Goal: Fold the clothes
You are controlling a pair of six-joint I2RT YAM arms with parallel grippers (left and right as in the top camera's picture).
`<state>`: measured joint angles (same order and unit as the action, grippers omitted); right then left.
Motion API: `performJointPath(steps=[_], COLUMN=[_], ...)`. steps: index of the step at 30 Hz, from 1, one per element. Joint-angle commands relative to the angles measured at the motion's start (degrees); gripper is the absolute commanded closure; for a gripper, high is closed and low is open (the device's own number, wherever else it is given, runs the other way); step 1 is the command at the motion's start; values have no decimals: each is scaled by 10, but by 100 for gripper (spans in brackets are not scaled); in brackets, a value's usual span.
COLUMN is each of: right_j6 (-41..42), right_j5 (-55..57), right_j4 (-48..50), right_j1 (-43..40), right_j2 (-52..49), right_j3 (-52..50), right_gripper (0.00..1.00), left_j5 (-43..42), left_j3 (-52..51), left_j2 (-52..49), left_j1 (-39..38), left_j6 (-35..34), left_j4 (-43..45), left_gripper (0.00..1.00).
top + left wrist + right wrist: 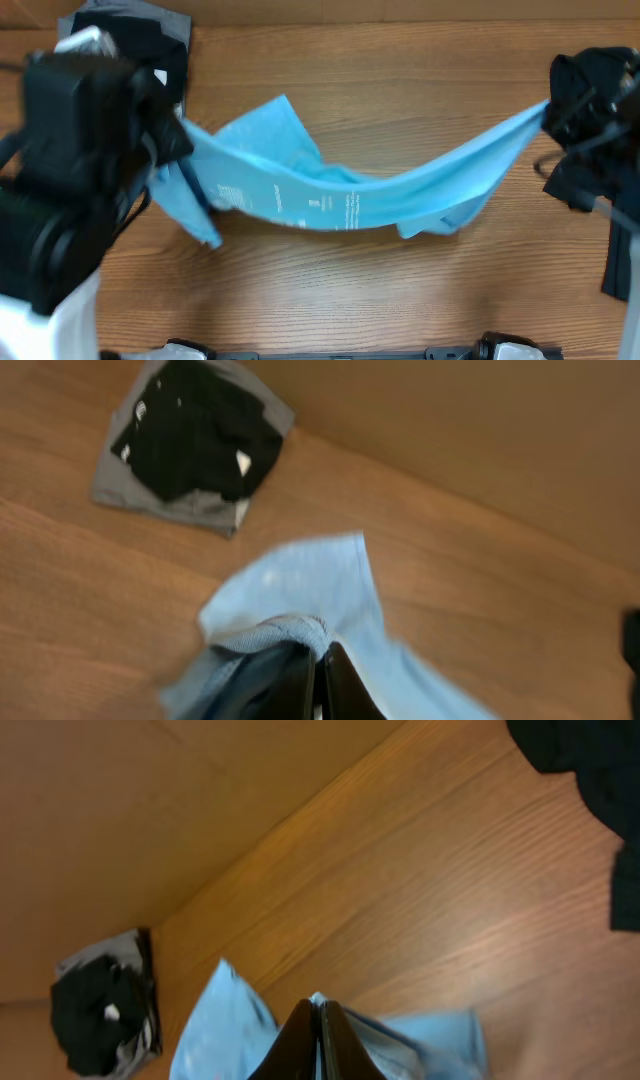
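Next, my left gripper swings outward with the right one to spread the shirt over the table before letting go, because the shirt still hangs sagging.
A light-blue T-shirt [350,200] with white lettering hangs stretched between both arms, sagging in the middle above the wooden table. My left gripper [178,135] is shut on its left end; in the left wrist view the fingers [322,675] pinch a bunched blue fold [290,630]. My right gripper [548,112] is shut on the shirt's right end; the right wrist view shows the closed tips [319,1010] with blue cloth [225,1020] spreading below them.
A pile of black and grey garments [140,40] lies at the table's back left corner, also seen as the pile [190,445] and the pile [100,1005]. More black cloth [620,260] lies at the right edge, seen as dark cloth [590,770].
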<state>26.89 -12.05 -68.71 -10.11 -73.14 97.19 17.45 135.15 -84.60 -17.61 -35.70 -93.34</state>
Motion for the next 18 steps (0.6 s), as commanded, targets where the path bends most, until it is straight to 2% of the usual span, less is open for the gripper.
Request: performJointPath(steps=[1, 5, 9, 13, 15, 16, 18], right_j6=[8, 9, 21, 4, -6, -19, -19], right_j5=[-5, -43, -63, -65, -65, -64, -56], right_j4=[47, 153, 194, 167, 131, 91, 50], right_j1=[-1, 6, 8, -8, -23, -38, -53], right_j2=[-87, -169, -190, -190, -190, -190, -190], right_j3=[5, 5, 24, 130, 207, 283, 345], right_gripper=[96, 96, 96, 96, 96, 96, 96], left_j5=[42, 40, 37, 60, 72, 71, 71], left_j3=[-1, 0, 9, 78, 146, 216, 269], left_j2=[-101, -216, -275, -273, -264, -250, -235], left_j1=[14, 39, 56, 60, 60, 60, 60], left_j6=[14, 71, 101, 147, 162, 170, 173], left_j4=[49, 182, 266, 287, 275, 262, 251], left_gripper=[96, 96, 96, 96, 96, 96, 96])
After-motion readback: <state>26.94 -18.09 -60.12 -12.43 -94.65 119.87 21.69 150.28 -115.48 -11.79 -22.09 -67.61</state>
